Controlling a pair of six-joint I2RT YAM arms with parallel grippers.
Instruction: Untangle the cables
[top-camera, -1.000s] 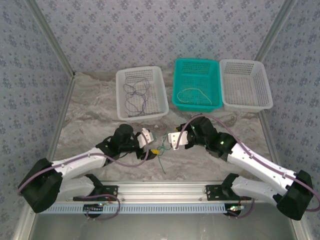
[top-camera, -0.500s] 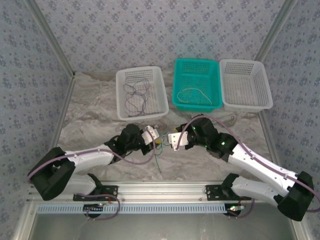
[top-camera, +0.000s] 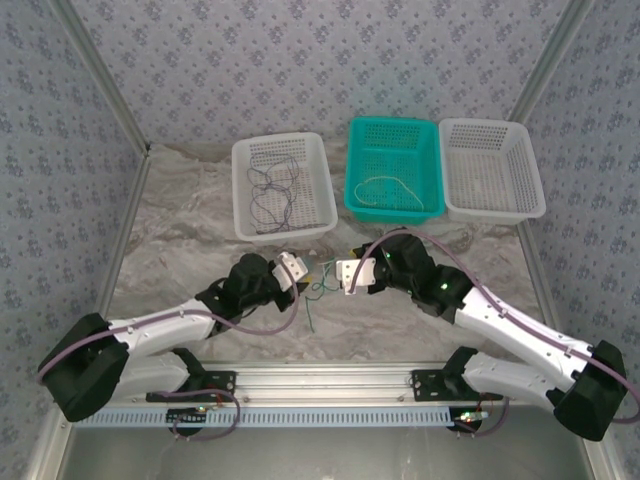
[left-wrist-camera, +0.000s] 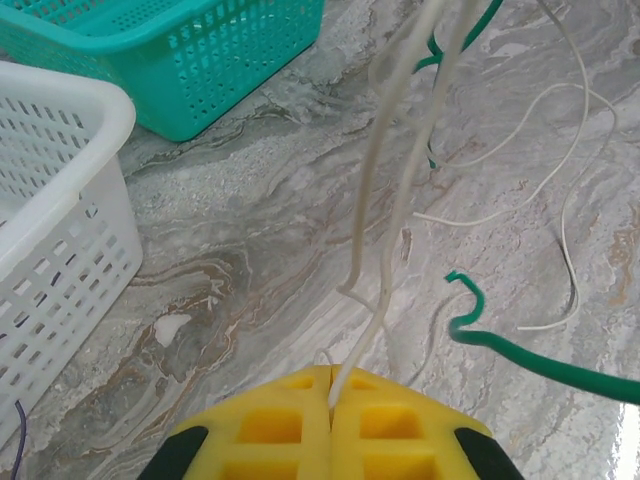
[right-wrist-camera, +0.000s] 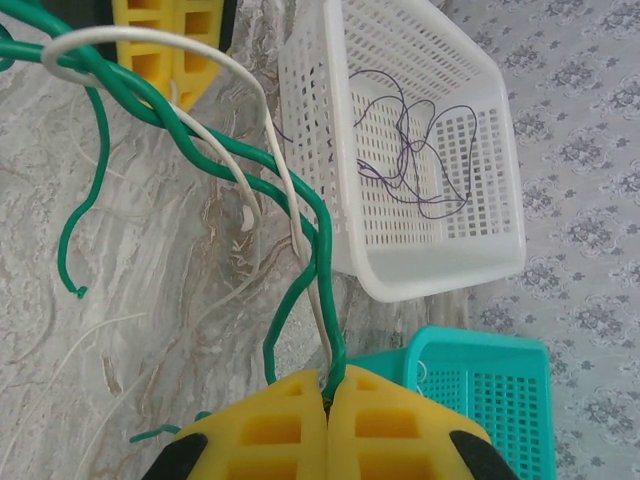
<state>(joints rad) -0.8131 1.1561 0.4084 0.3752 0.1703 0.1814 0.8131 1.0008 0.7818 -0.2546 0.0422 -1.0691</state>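
Observation:
The marble tabletop before the teal basket is below my right gripper. My right gripper should next move away from my left gripper, then go down to let go of the green cable.
A tangle of green and whitish-cream cables hangs between my two grippers over the marble table. My left gripper is shut on a whitish cable, which runs up from its yellow pads. A green cable curls beside it. My right gripper is shut on the green cable, with a whitish strand running in alongside it. A green tail trails toward the near edge. Dark purple cables lie in the left white basket.
A teal basket holds a whitish cable. A second white basket stands at the back right. Loose whitish strands lie on the table under the tangle. The left white basket's wall is close to both grippers.
The left gripper moved only a little and closed on the whitish cable. The tangle and its green tail shifted toward the baskets. The right gripper barely moved.

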